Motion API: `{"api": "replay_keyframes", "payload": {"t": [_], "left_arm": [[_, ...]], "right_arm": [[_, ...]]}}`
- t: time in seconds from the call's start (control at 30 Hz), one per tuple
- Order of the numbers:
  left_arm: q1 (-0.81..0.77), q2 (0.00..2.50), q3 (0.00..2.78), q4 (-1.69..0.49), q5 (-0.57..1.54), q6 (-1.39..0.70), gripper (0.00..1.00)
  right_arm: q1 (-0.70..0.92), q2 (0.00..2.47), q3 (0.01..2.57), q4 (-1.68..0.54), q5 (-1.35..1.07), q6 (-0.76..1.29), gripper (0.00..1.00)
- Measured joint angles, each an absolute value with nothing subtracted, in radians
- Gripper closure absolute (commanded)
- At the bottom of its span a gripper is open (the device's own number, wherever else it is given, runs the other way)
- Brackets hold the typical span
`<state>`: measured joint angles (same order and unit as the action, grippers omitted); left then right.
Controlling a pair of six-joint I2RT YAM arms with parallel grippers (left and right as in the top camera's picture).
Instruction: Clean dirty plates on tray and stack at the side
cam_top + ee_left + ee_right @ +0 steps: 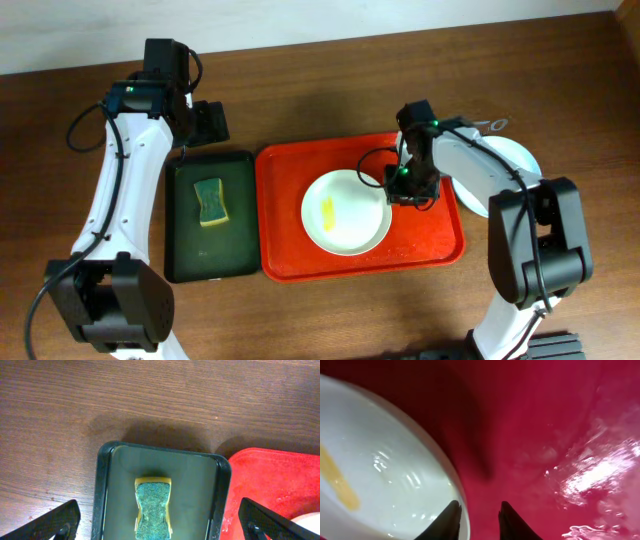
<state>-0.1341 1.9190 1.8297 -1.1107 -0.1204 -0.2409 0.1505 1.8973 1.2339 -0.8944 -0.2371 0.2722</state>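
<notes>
The left gripper lowers onto the sponge's middle (211,202) (153,510) and closes next, since the sponge lies below it, between its wide-open fingers.
A cream-white plate (352,228) with a yellow smear lies on the red tray (285,170). My right gripper (408,190) is low at the plate's right rim. In the right wrist view its fingers (479,517) are slightly apart, one over the plate (385,470) and one over the wet tray floor (530,435), with the rim between them. Pale plates (515,160) lie on the table right of the tray, partly hidden by the right arm. My left gripper (205,125) is wide open and empty (160,527) above the sponge.
A dark green tray (190,250) stands left of the red tray and holds a green and yellow sponge (210,202). It also shows in the left wrist view (200,485) with the sponge (153,505) in its middle. Brown wooden table all around.
</notes>
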Motion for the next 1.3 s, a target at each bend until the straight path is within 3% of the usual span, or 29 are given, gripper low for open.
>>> {"api": "replay_keyframes", "payload": {"t": [0.1,0.23,1.13,1.3], "left_arm": [[-0.134,1.919,1.83,-1.111,-0.121,-0.241,0.01],[-0.134,1.919,1.83,-1.111,-0.121,-0.241,0.01],[-0.134,1.919,1.83,-1.139,-0.112,-0.241,0.0],[-0.135,1.919,1.803,-1.285,-0.072,-0.225,0.16]], "right_arm": [[0.15,1.897,1.196,-0.856,-0.26,0.286,0.77],[0.151,1.897,1.186,-0.85,-0.276,0.29,0.96],[0.152,1.897,1.186,-0.856,-0.289,0.34,0.96],[0.152,1.897,1.185,-0.859,-0.289,0.341,0.96]]}}
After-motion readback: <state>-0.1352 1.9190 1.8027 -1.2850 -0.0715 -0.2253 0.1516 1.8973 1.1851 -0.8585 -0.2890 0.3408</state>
